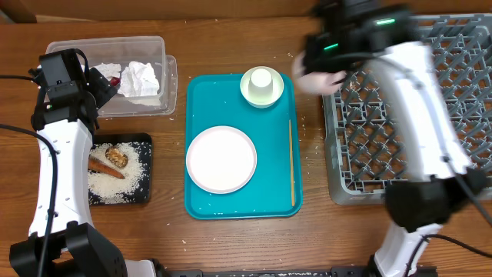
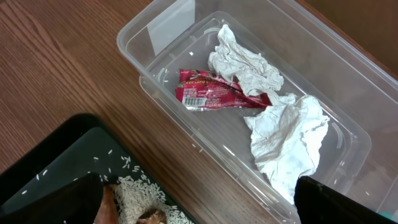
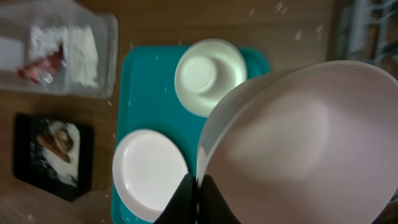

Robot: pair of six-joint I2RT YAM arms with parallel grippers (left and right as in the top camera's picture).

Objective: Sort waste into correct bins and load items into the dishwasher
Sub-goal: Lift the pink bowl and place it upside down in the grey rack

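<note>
My right gripper swings over the grey dish rack's far rows next, tilts, and brings the bowl down there to release its rim, since those rows stand empty.
My right gripper (image 3: 199,186) is shut on the rim of a pale pink bowl (image 3: 298,143) and holds it in the air; overhead, the bowl (image 1: 310,79) hangs between the teal tray (image 1: 201,201) and the grey dish rack (image 1: 361,146). On the tray lie a white plate (image 1: 221,159), a pale green bowl (image 1: 262,86) with a white cup in it, and a chopstick (image 1: 290,158). My left gripper (image 2: 199,208) is open and empty over the gap between the clear bin (image 2: 155,37) and the black tray (image 2: 56,155).
The clear bin (image 1: 165,73) holds crumpled white tissues (image 2: 280,130) and a red wrapper (image 2: 214,93). The black tray (image 1: 146,165) holds spilled rice (image 1: 115,181) and brown food scraps (image 1: 108,161). Rice grains lie scattered on the wooden table by the rack.
</note>
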